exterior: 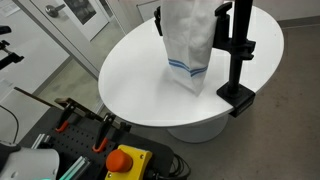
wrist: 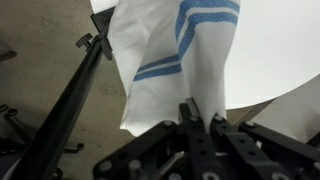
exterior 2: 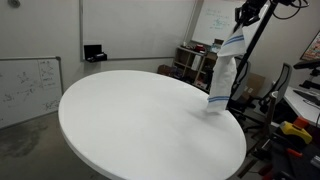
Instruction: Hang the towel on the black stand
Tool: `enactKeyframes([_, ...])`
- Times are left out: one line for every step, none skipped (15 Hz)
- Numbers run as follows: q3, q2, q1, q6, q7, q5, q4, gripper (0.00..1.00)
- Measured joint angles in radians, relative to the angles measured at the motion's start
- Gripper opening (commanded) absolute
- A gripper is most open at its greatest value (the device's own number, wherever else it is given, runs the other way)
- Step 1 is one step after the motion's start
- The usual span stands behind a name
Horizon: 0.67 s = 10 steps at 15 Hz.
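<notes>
I will next lower my gripper outward past the stand's black arm below it and release the fold, since the striped lower end hangs on the arm's near side.
The towel (exterior: 188,40) is white with thin blue stripes near its lower end. It hangs straight down over the table's right side, next to the black stand (exterior: 238,55), whose clamp base grips the table edge. My gripper (exterior 2: 243,20) holds the towel (exterior 2: 224,70) from above, near the top of the stand's post (exterior 2: 252,60). In the wrist view my gripper (wrist: 203,118) is shut on the towel's (wrist: 165,50) top edge, with the stand's post (wrist: 70,100) running diagonally beside it. The towel's lower end hangs just above or on the tabletop; I cannot tell which.
The round white table (exterior: 130,70) shows in both exterior views (exterior 2: 140,120). An orange-and-yellow stop button (exterior: 124,160) and clamps (exterior: 103,135) sit near its front edge. Shelves and clutter (exterior 2: 190,62) stand behind the table, and a whiteboard (exterior 2: 28,85) leans against the wall.
</notes>
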Motion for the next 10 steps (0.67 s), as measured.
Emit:
enactKeyframes([0.000, 0.025, 0.004, -0.001, 0.021, -0.011, 0.023, 0.01])
enactKeyframes([0.000, 0.051, 0.008, -0.003, 0.043, -0.021, 0.047, 0.01])
enactKeyframes([-0.002, 0.076, 0.014, -0.004, 0.065, -0.032, 0.068, 0.01])
enactKeyframes([-0.003, 0.100, 0.021, -0.005, 0.087, -0.046, 0.088, 0.01])
enactKeyframes([-0.006, 0.123, 0.030, -0.006, 0.107, -0.060, 0.105, 0.01])
enactKeyframes([-0.009, 0.146, 0.039, -0.006, 0.126, -0.073, 0.120, 0.01])
enactKeyframes([-0.013, 0.168, 0.049, -0.006, 0.142, -0.086, 0.132, 0.01])
enactKeyframes([-0.017, 0.188, 0.058, -0.006, 0.157, -0.097, 0.142, 0.24])
enactKeyframes([-0.022, 0.208, 0.068, -0.006, 0.168, -0.104, 0.151, 0.30])
enactKeyframes([-0.027, 0.225, 0.077, -0.006, 0.180, -0.110, 0.159, 0.36])
